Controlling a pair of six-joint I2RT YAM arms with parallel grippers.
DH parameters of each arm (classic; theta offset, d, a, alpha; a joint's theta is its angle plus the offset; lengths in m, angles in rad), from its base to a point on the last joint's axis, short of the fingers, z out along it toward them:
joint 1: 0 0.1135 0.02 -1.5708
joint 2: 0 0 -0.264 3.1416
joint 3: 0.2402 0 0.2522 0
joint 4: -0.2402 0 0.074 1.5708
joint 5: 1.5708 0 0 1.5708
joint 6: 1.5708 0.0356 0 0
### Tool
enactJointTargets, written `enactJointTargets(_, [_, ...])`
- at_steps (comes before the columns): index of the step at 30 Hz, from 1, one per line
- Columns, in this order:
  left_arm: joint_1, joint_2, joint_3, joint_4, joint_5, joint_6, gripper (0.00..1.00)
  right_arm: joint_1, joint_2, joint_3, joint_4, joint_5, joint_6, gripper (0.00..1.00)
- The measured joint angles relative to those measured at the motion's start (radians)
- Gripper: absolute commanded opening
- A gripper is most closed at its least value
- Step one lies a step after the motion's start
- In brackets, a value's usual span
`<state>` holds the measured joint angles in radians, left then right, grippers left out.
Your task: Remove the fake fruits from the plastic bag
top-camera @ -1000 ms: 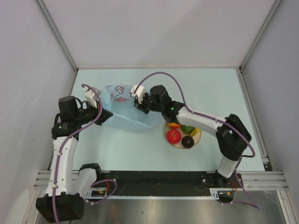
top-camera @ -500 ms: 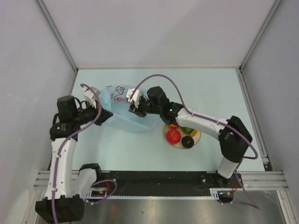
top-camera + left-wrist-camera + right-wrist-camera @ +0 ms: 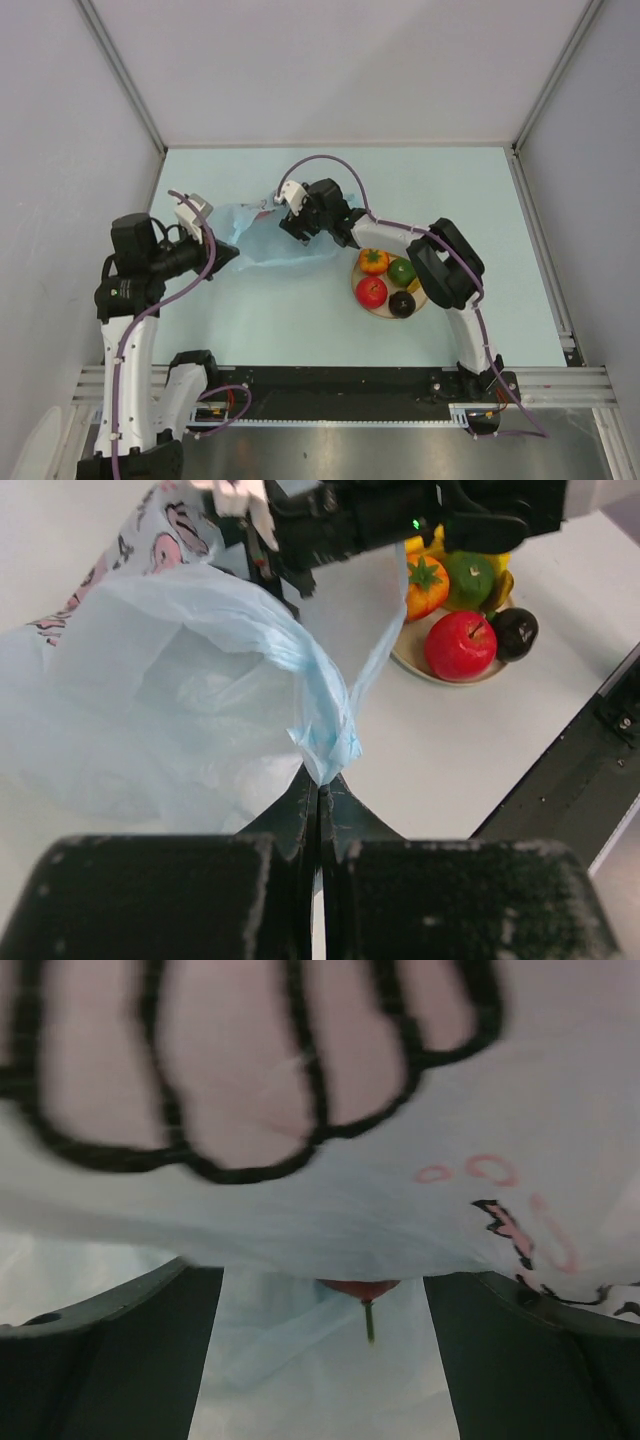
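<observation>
My right gripper needs to push its fingers down and outward beneath the bag's printed white patch (image 3: 300, 1090) hiding the small red thing and close, since the thing lies below and outward of it.
The plastic bag (image 3: 268, 240), light blue and crinkly, lies slumped on the table left of centre. My left gripper (image 3: 226, 258) is shut on a bunched bit of its rim (image 3: 322, 742). My right gripper (image 3: 288, 226) sits over the bag's far side with its jaws wide apart, close against the printed white patch (image 3: 300, 1090). Under that patch peeks a small red thing with a thin green stem (image 3: 366, 1305). On the tan plate (image 3: 422, 296) lie fake fruits: an orange one (image 3: 374, 261), a green one (image 3: 402, 270), a red apple (image 3: 371, 292) and a dark maroon one (image 3: 402, 304).
The plate stands right of the bag, under the right forearm. Grey walls close the table on the left, back and right. A black rail (image 3: 340, 385) with the arm bases runs along the near edge.
The right gripper opened and moved down into the bag. The bag sank from a raised pouch to a flatter heap. The left arm drew back slightly left.
</observation>
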<state>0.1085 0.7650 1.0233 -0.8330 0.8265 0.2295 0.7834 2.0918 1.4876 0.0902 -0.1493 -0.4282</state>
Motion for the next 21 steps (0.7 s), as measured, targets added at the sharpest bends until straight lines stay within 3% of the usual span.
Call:
enactJointTargets(4, [0.000,0.010,0.000,-0.029,0.004,0.019,0.00,-0.033,0.111,0.130,0.001,0.011,-0.011,0.79])
enactJointTargets(7, [0.000,0.027,0.001,-0.051,-0.003,0.037,0.00,-0.037,0.184,0.211,-0.003,0.008,-0.020,0.70])
enactJointTargets(14, [0.000,0.053,0.004,-0.060,-0.032,0.059,0.00,-0.042,0.206,0.227,-0.040,-0.037,-0.026,0.38])
enactJointTargets(21, [0.000,0.061,-0.019,0.021,-0.034,0.037,0.00,-0.041,0.053,0.139,-0.100,-0.112,0.002,0.32])
